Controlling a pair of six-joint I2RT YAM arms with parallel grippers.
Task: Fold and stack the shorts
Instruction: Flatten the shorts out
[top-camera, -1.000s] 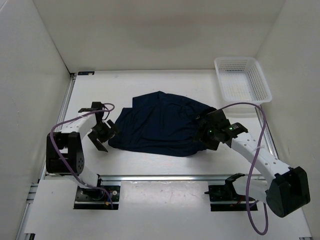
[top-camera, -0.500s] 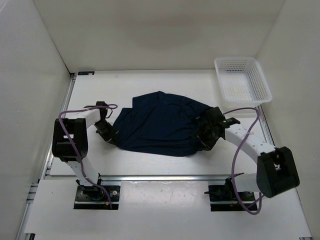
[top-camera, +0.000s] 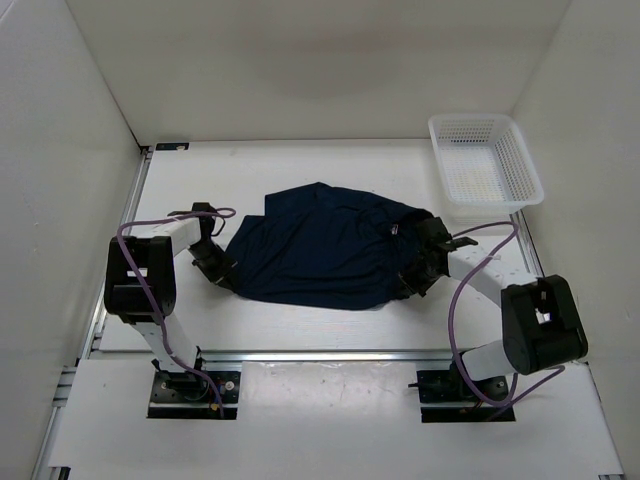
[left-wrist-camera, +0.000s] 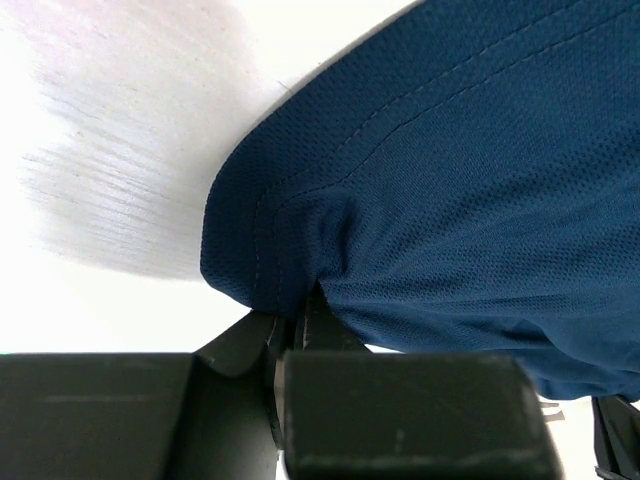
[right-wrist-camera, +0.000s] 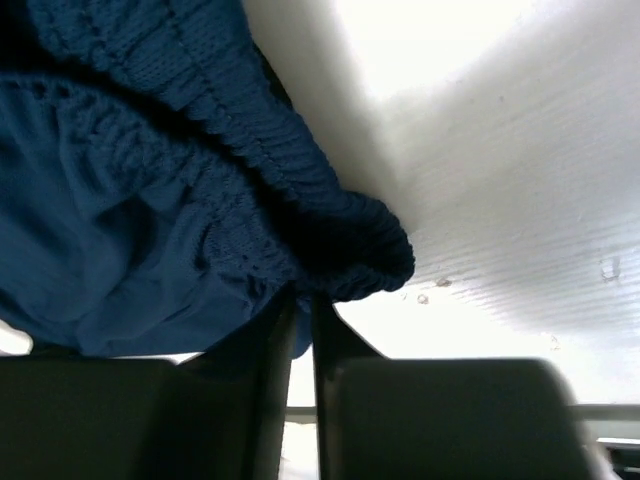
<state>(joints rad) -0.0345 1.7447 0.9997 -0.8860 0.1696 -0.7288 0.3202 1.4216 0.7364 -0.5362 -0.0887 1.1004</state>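
Next, my left gripper rises to draw the rumpled shorts (top-camera: 320, 250) taut, then releases the hem in the air, well above the tabletop (top-camera: 224, 292) and further outward.
The dark navy shorts (top-camera: 320, 250) lie spread and rumpled in the middle of the white table. My left gripper (top-camera: 222, 272) is at their left edge, shut on the stitched hem of the shorts (left-wrist-camera: 300, 240), which bunches up just above its fingertips (left-wrist-camera: 296, 312). My right gripper (top-camera: 412, 282) is at their right edge, shut on the ribbed elastic waistband (right-wrist-camera: 330, 250), which curls over the narrow gap between its fingers (right-wrist-camera: 303, 300). Both pinched corners rest low at the table surface.
A white mesh basket (top-camera: 484, 160) stands at the back right corner. White walls enclose the table on the left, back and right. The arm bases sit on a rail (top-camera: 320, 355) along the near edge.
Both grippers were open a second ago. The left one moved in to the hem and shut first. The right arm folded in closer to the waistband and its gripper has just shut on it.
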